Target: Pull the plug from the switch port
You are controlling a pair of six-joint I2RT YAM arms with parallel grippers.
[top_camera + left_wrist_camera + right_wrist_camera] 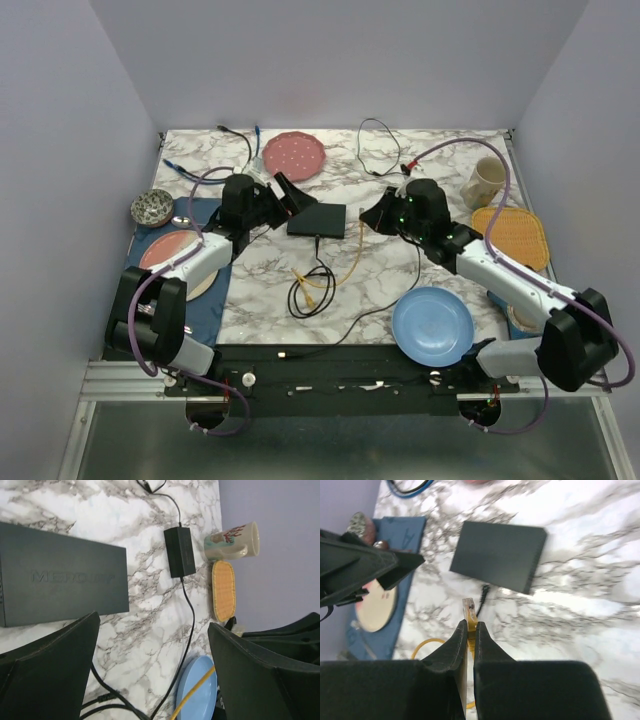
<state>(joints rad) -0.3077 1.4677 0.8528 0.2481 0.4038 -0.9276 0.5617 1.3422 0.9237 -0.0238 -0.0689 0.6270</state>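
My left gripper will move back and to the right in the top view onto that hanging part [358, 252] [196, 688], because the yellow cable hangs free below my right gripper.
The switch [317, 218] is a flat black box on the marble table [440, 160]. It shows in the left wrist view [60, 575] and the right wrist view [497, 555]. My right gripper [469, 627] is shut on the yellow cable just behind its clear plug [469, 611]. The plug is held apart from the switch, off its right side [372, 215]. The yellow cable [350, 262] trails down the table. My left gripper [152, 645] stands open with nothing between its fingers, at the switch's left end [280, 200]. A black cable [317, 250] leaves the switch's near edge.
A black power brick [179, 551] lies right of the switch. A mug [485, 180] and yellow mat [510, 235] sit at right, a blue plate [432, 325] near front, a pink plate [293, 155] at back. A bowl [152, 207] and plate [170, 250] are at left.
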